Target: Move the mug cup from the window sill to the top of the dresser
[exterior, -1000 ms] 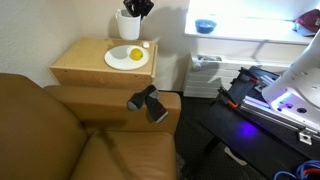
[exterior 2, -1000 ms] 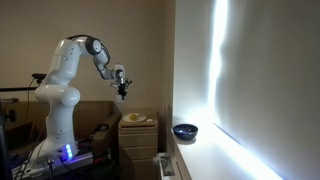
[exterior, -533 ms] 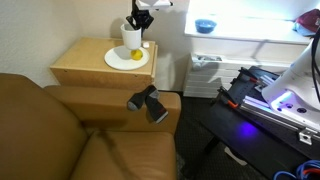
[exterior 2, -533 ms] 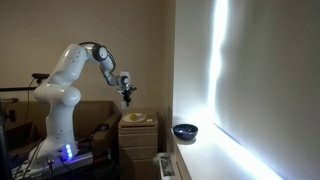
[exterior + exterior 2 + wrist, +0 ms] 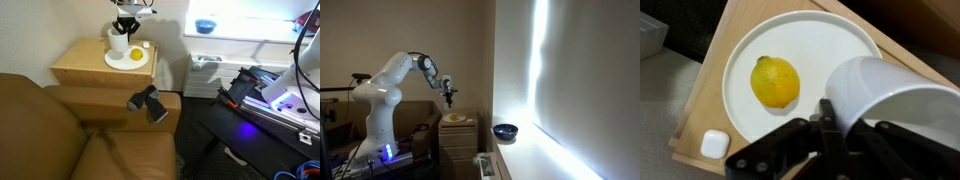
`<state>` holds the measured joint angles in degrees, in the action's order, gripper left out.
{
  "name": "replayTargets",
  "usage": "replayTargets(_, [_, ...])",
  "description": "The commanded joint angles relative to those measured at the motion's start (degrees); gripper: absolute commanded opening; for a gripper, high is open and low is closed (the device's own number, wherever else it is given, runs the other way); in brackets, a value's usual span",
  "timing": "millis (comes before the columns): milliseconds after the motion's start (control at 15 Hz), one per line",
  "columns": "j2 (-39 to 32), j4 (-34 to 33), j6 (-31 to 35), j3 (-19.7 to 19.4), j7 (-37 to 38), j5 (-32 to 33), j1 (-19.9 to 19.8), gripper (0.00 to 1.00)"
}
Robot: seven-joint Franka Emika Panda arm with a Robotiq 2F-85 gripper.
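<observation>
My gripper lowers the white mug cup onto the bare plate beside the lemon and lets go there next, since the mug [image 5: 890,95] still hangs above the plate.
My gripper [image 5: 127,22] is shut on the wall of the white mug cup [image 5: 118,42] and holds it low over the tan wood dresser [image 5: 85,65], at the far edge of the white plate [image 5: 127,60]. In the wrist view one finger [image 5: 830,122] is inside the mug [image 5: 890,95] and one outside, with the plate [image 5: 805,40] and dresser top [image 5: 735,25] below. In an exterior view the gripper [image 5: 448,96] hangs just above the dresser [image 5: 457,130]. The bright white window sill [image 5: 245,38] lies beside the dresser.
A yellow lemon [image 5: 136,54] lies on the plate and also shows in the wrist view [image 5: 775,82]. A small white square object [image 5: 712,145] sits near the dresser's edge. A blue bowl [image 5: 205,26] stands on the sill. A brown sofa [image 5: 60,130] fronts the dresser.
The gripper has come down with the mug and shifted across the dresser, from above the plate's far side to low over its edge.
</observation>
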<state>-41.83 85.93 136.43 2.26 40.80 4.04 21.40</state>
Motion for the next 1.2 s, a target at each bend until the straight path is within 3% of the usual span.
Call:
replayTargets(0, [-0.6,-1.1,-0.4,-0.5,0.0,-0.5,0.7,0.06])
replayTargets(67, [-0.8,-1.5,-0.5,-0.5,0.2,-0.5,0.8,0.02])
replayTargets(1133, [-9.1,-5.9,0.5,-1.1,0.2,-2.2,0.5,0.02])
